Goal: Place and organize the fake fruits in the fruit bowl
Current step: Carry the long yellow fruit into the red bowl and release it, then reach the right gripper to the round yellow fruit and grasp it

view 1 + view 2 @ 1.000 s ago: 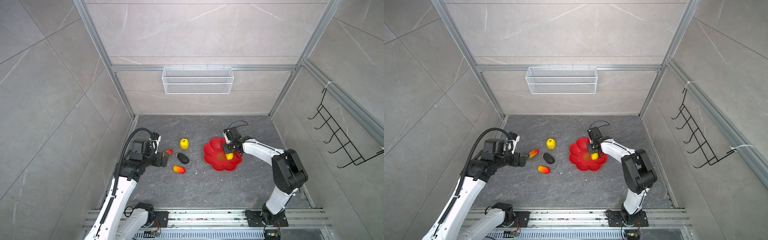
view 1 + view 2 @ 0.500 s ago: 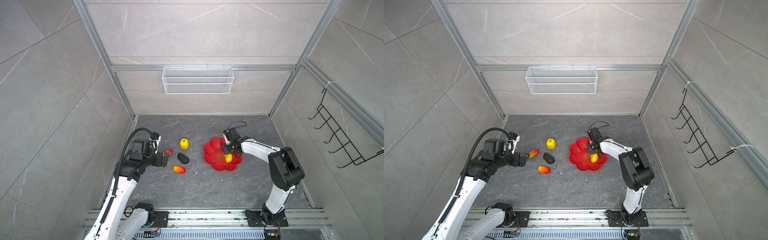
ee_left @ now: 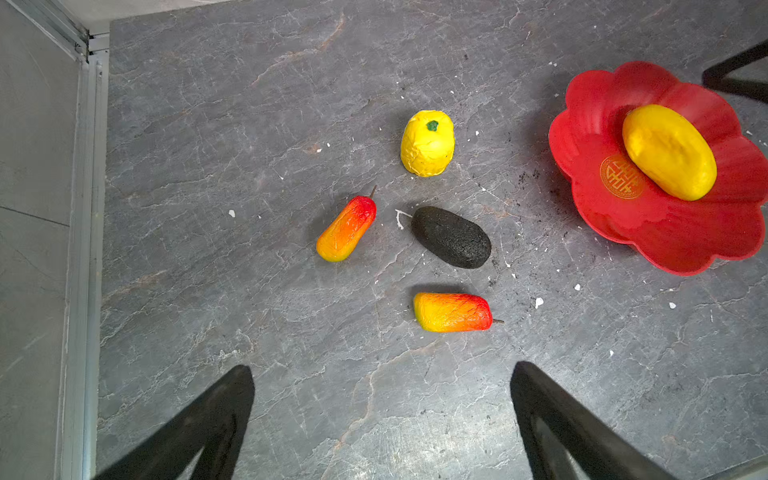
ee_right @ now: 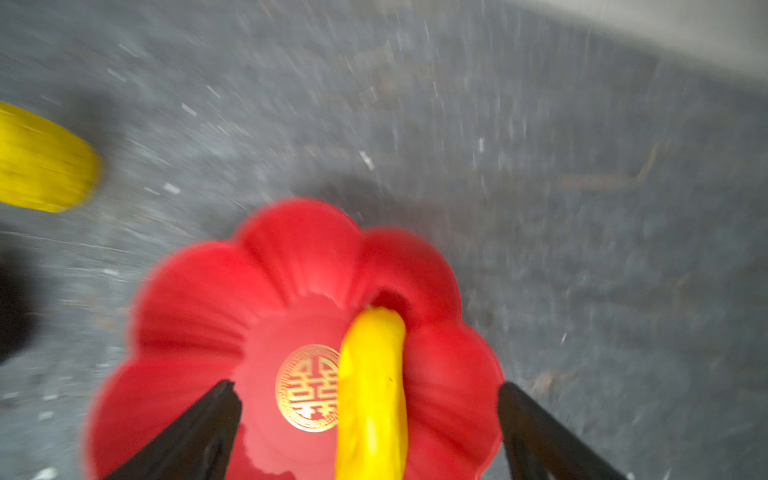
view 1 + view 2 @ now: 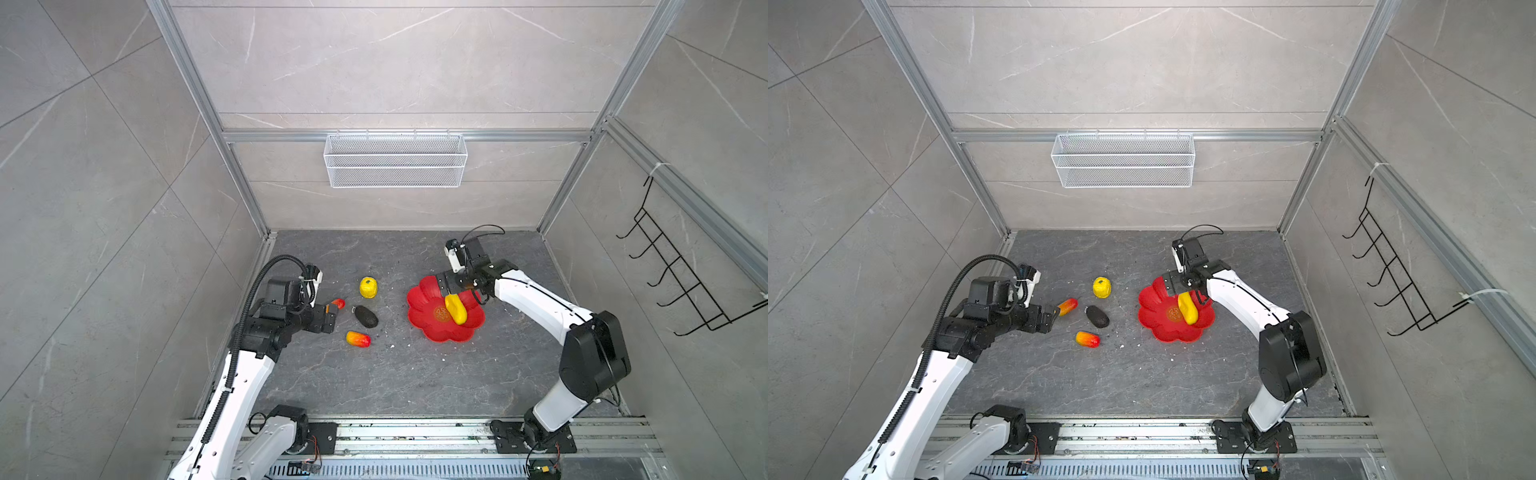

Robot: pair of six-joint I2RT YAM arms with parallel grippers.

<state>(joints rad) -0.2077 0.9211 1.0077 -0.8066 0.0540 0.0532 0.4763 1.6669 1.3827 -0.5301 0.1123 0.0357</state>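
My right gripper will next move off the bowl toward my left gripper and down around the round yellow fruit point(image 5: 368, 287) point(image 4: 41, 160), which lies lower on that side, outside the bowl.
The red flower-shaped fruit bowl point(image 5: 424, 303) point(image 5: 1154, 307) point(image 3: 665, 232) point(image 4: 199, 311) sits right of centre on the floor. In it lies the long yellow fruit point(image 5: 456, 309) point(image 5: 1187, 308) point(image 3: 669, 151) point(image 4: 372, 386), beside the gold emblem. My right gripper point(image 5: 459, 291) point(image 5: 1185, 291) point(image 4: 367, 388) is open above the bowl's far edge, with its fingers on either side of that fruit and clear of it. Left of the bowl lie the round yellow fruit point(image 5: 368, 287) point(image 3: 427, 143), the dark oval point(image 5: 366, 316) point(image 3: 451, 237) and two red-orange fruits point(image 5: 358, 339) point(image 3: 452, 312) point(image 5: 338, 303) point(image 3: 346, 229). My left gripper point(image 5: 330, 316) point(image 3: 382, 370) is open and empty just left of them.
A white wire basket point(image 5: 395, 160) hangs on the back wall. A black hook rack point(image 5: 673, 282) hangs on the right wall. Aluminium frame rails line the floor edges point(image 3: 83, 208). White crumbs speckle the grey floor around the fruits.
My right gripper has gone from shut on the long yellow fruit to open, and the fruit now lies free in the bowl. The left arm has not moved.
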